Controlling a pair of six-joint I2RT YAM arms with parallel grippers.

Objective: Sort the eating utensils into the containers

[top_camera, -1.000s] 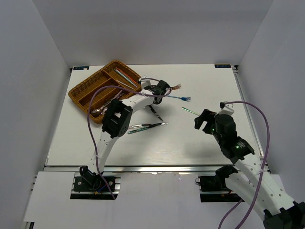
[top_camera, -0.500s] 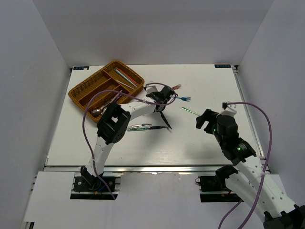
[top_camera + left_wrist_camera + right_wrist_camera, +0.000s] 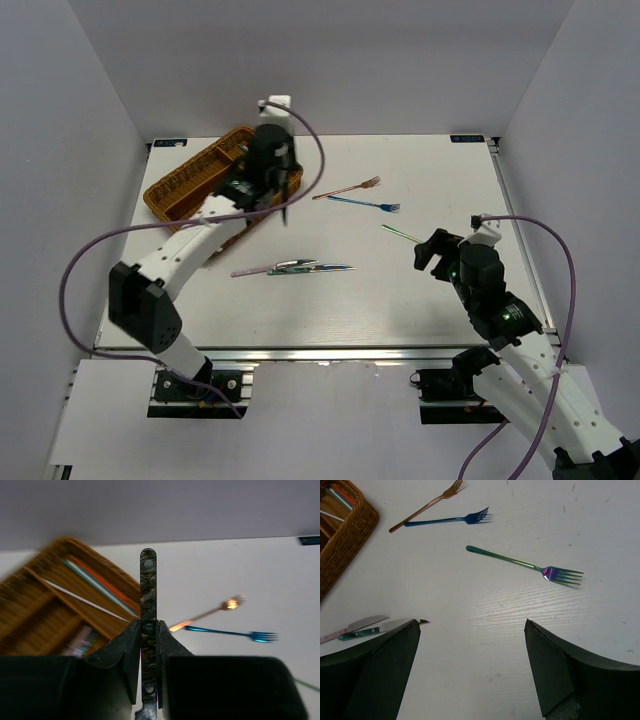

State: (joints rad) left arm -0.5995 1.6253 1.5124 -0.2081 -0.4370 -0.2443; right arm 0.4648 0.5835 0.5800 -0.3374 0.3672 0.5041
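The knife will next go down to the left in the top view with my left gripper, into the tray's middle section (image 3: 199,200) (image 3: 51,624) for release, since chopsticks fill the end one.
My left gripper (image 3: 148,630) is shut on a knife (image 3: 148,580) with a dark mottled handle, which sticks up between the fingers. From above, that gripper (image 3: 282,195) hangs at the right end of the brown wicker tray (image 3: 175,185), the knife (image 3: 286,213) pointing down. Red-orange and green chopsticks (image 3: 95,582) lie in one compartment. A rose-gold fork (image 3: 345,188), a blue fork (image 3: 365,204) and a green-purple fork (image 3: 520,562) lie on the table. My right gripper (image 3: 472,625) stands open over bare table, below the green fork.
Two more knives (image 3: 290,268), one pink-handled and one green-handled, lie mid-table in front of the tray; their tips show at the left of the right wrist view. White walls enclose the table on three sides.
My left arm has risen high beside the tray, carrying the dark knife. The right arm has barely moved.
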